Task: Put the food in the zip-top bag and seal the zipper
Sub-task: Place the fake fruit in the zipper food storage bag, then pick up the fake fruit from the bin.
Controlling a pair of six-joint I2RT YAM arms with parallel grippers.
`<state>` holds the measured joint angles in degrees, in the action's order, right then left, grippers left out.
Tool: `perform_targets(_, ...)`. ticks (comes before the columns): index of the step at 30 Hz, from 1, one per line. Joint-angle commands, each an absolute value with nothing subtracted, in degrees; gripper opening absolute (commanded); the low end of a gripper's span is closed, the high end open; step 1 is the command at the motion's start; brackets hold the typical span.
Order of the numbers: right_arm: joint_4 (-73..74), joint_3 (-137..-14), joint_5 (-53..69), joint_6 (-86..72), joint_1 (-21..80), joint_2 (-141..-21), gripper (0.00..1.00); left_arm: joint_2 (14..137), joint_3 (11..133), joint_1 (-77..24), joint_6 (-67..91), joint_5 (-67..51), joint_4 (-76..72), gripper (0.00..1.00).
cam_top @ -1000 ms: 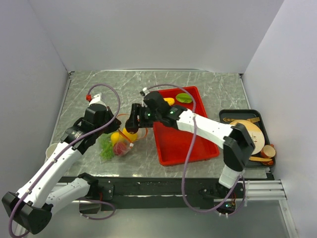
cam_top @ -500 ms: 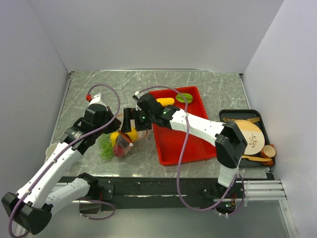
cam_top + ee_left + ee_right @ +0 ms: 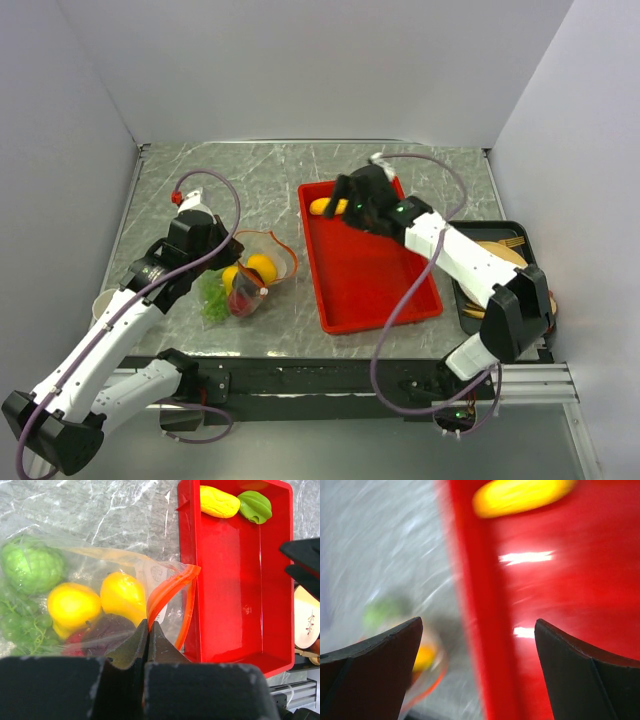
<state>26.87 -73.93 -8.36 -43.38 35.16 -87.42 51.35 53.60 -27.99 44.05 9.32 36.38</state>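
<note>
My right gripper is to move outward and down, turning, onto the yellow food by the tray's side (image 3: pixel 321 207) and close, as that food is still outside the bag (image 3: pixel 248 280).
The zip-top bag (image 3: pixel 248 280) lies left of the red tray (image 3: pixel 370 270). It holds two yellow fruits (image 3: pixel 122 597), a green leafy piece (image 3: pixel 30 567), green grapes (image 3: pixel 20 625) and a dark red piece (image 3: pixel 107 632). Its mouth, edged by the orange-red zipper (image 3: pixel 170 587), gapes toward the tray. My left gripper (image 3: pixel 148 626) is shut on that strip at the bag's mouth (image 3: pixel 232 262). My right gripper (image 3: pixel 345 205) is open and empty (image 3: pixel 477 625) above the tray's far left corner, near a yellow food (image 3: pixel 322 207). A green food (image 3: pixel 255 506) lies beside the yellow one (image 3: pixel 219 501).
A black tray (image 3: pixel 530 240) with a tan plate (image 3: pixel 510 262) and wooden cutlery stands at the right edge, partly behind the right arm. A pale cup (image 3: pixel 104 301) stands at the table's left edge under the left arm.
My right gripper has drawn away from the bag's mouth and swung right to the tray's far end. Both yellow fruits still lie in the bag. The left gripper has held still.
</note>
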Motion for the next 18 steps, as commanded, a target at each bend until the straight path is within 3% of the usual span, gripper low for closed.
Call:
perform_targets(1,29.6,-72.4,-11.5,-49.0,29.9,-90.4,1.00,50.9,54.3,-28.0,43.8,9.9,35.0,0.01)
perform_targets(9,22.2,-78.2,-4.9,-60.6,25.1,-101.3,1.00,49.6,54.6,-28.0,44.1,10.9,36.0,0.01)
perform_targets(18,27.6,-96.9,-5.4,-67.1,25.2,-116.2,1.00,48.1,54.1,-28.0,44.4,11.4,36.8,0.01)
